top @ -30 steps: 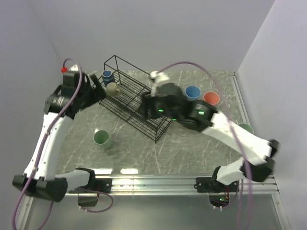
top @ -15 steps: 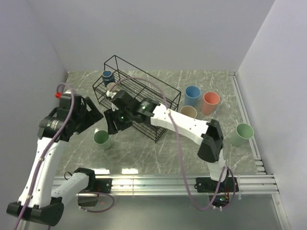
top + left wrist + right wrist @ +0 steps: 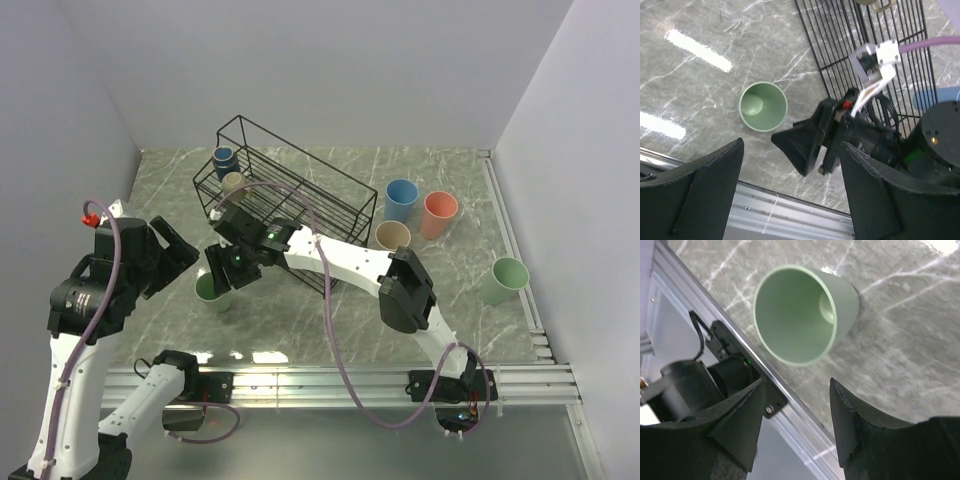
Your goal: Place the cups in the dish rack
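Observation:
I will next move my right gripper down and toward the pale-green cup, onto its rack-side rim (image 3: 226,283) (image 3: 831,342), because the cup's rim is ahead of my open fingers.
The black wire dish rack (image 3: 300,205) stands diagonally at the back left, with a navy mug (image 3: 224,158) and a tan mug (image 3: 233,182) at its far-left end. A pale-green cup (image 3: 209,292) stands upright on the table in front of the rack. My right gripper (image 3: 224,272) hovers open just above it and to its right. In the right wrist view the cup (image 3: 805,315) lies ahead of the open right gripper (image 3: 796,385), not between the fingers. My left gripper (image 3: 178,248) is open and empty, left of the cup. Blue (image 3: 401,197), salmon-pink (image 3: 440,213), beige (image 3: 393,237) and a second green cup (image 3: 504,279) stand at the right.
In the left wrist view, the green cup (image 3: 762,106), the right gripper (image 3: 807,142) and the rack's grid (image 3: 880,45) lie below my open left gripper (image 3: 791,146). The metal rail (image 3: 320,380) runs along the table's near edge, close to the green cup. Walls enclose the table.
My right arm has swung left from the middle of the rack to the front-left green cup. My left arm has pulled back from the rack toward the near left.

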Controlling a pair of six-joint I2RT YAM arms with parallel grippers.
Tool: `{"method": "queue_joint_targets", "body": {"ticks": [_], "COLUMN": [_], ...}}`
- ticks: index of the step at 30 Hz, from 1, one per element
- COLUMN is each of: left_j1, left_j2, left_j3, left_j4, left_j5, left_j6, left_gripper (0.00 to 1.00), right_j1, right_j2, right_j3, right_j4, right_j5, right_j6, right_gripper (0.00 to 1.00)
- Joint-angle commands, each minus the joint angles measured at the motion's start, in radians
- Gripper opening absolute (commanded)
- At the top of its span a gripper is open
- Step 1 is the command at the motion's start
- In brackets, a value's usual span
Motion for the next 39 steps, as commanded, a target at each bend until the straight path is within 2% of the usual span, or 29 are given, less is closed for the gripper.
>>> {"method": "queue_joint_targets", "body": {"ticks": [1,6,10,15,18,19,24,25,27,30,33,38,39], "left_j1": [0.005,0.005,0.005,0.005,0.005,0.005,0.005,0.005,0.005,0.005,0.005,0.005,0.005], "left_j2": [-0.016,-0.029,-0.034,-0.04,-0.037,-0.033,-0.02,-0.022,-0.023,-0.025,0.001,0.093,0.107], "left_j3": [0.009,0.032,0.063,0.08,0.086,0.087,0.103,0.104,0.101,0.113,0.254,0.417,0.449], "left_j4": [-0.036,-0.079,-0.111,-0.124,-0.121,-0.122,-0.108,-0.102,-0.075,-0.043,-0.036,-0.012,0.002], "left_j5": [0.012,0.008,0.001,0.008,0.021,0.022,0.033,0.045,0.067,0.111,0.123,0.169,0.207], "left_j6": [-0.009,-0.009,-0.005,0.009,0.008,0.009,0.029,0.032,0.035,0.029,0.029,0.037,0.023], "left_gripper": [0.83,0.82,0.82,0.82,0.82,0.82,0.85,0.85,0.86,0.86,0.86,0.91,0.95], "right_j1": [0.006,0.01,0.037,0.049,0.052,0.056,0.059,0.057,0.059,0.049,0.014,-0.075,-0.087], "right_j2": [0.029,0.107,0.161,0.183,0.198,0.203,0.198,0.194,0.18,0.14,0.051,-0.193,-0.223], "right_j3": [0.077,0.155,0.282,0.278,0.276,0.275,0.226,0.218,0.218,0.244,0.24,0.141,0.123], "right_j4": [0.054,-0.023,-0.12,-0.136,-0.145,-0.148,-0.128,-0.124,-0.119,-0.125,-0.111,-0.001,0.01], "right_j5": [0.017,0.124,0.32,0.358,0.361,0.359,0.33,0.326,0.326,0.336,0.318,0.252,0.22], "right_j6": [0.045,0.082,0.039,0.045,0.039,0.038,0.025,0.025,0.019,0.013,0.027,0.038,0.038], "right_gripper": [0.61,0.58,0.57,0.5,0.37,0.3,0.16,0.06,0.0,0.0,0.0,0.0,0.0]}}
